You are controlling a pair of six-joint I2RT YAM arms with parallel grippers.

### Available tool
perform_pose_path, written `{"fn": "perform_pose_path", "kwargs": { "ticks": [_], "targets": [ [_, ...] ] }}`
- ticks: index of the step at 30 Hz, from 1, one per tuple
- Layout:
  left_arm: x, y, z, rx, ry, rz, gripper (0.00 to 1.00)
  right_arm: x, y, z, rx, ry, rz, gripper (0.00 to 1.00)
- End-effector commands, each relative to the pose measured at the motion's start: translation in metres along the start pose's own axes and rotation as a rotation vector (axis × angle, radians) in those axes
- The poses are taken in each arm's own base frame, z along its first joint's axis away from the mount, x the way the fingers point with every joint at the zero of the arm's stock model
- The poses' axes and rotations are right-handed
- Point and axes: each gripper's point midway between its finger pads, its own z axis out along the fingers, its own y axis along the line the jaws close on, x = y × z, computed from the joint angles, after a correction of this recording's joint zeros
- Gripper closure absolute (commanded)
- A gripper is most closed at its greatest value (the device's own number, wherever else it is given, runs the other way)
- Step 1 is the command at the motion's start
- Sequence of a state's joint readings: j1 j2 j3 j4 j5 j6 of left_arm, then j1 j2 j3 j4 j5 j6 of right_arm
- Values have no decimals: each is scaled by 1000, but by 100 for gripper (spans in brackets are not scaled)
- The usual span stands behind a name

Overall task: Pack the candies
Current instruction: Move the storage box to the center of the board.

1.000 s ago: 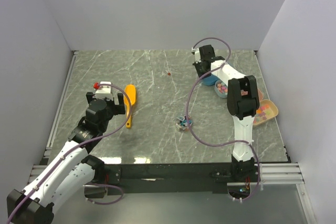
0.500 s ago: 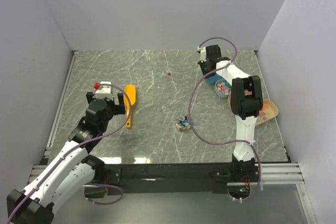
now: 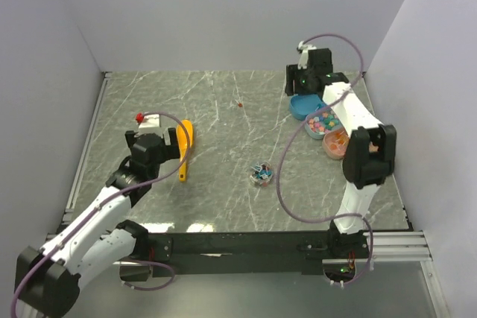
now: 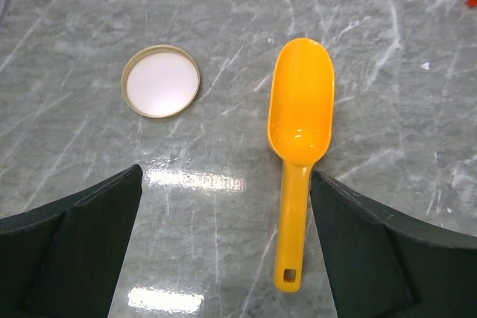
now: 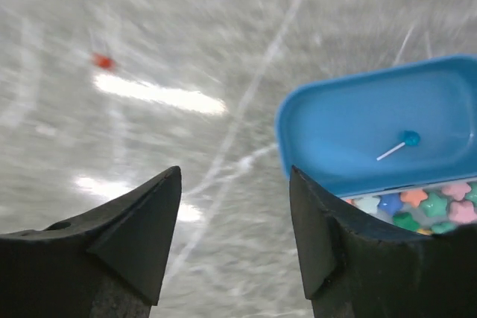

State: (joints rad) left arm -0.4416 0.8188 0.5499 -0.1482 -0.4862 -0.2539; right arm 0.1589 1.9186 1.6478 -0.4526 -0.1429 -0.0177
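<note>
Next, my left gripper moves down and outward onto the white lid's rim facing the scoop, where bare marble leaves finger room, as the lid lies below and outward.
The candies (image 3: 261, 175), a small heap of blue and dark wrapped sweets, lie on the marble table near its middle, far from both grippers. My left gripper (image 3: 151, 143) hangs open over the table at the left. In its wrist view the left gripper (image 4: 225, 178) has the handle of an orange scoop (image 4: 300, 109) just inside its right finger, and nothing is held. My right gripper (image 3: 298, 83) is at the back right, next to a blue container (image 3: 303, 106). In its wrist view the right gripper (image 5: 235, 174) is open and empty, with the blue container (image 5: 387, 132) to its right.
A round white lid (image 4: 160, 80) lies left of the scoop (image 3: 184, 147). A bowl of pastel sweets (image 3: 320, 123) and one of orange-red sweets (image 3: 337, 143) stand by the right arm. A tiny red bit (image 3: 240, 105) lies further back. Walls enclose the table.
The right arm has risen almost straight up by the blue container, and its gripper has gone from shut to open. The left arm has shifted only slightly.
</note>
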Motion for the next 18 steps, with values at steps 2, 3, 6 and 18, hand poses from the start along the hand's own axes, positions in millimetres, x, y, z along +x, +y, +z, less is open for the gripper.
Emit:
{"fn": "perform_pose_path", "kwargs": {
  "ticks": [2, 3, 6, 18],
  "targets": [
    [-23, 0, 14, -67, 12, -101, 1, -42, 24, -74, -76, -180, 147, 32],
    [-21, 0, 18, -76, 32, -106, 1, -48, 29, -85, -97, -222, 152, 32],
    [-13, 0, 34, -108, 104, -124, 1, -46, 41, -123, -146, -308, 188, 21],
    [23, 33, 113, -280, 315, -233, 16, 15, 74, -170, -321, -387, 301, 0]
  ]
}}
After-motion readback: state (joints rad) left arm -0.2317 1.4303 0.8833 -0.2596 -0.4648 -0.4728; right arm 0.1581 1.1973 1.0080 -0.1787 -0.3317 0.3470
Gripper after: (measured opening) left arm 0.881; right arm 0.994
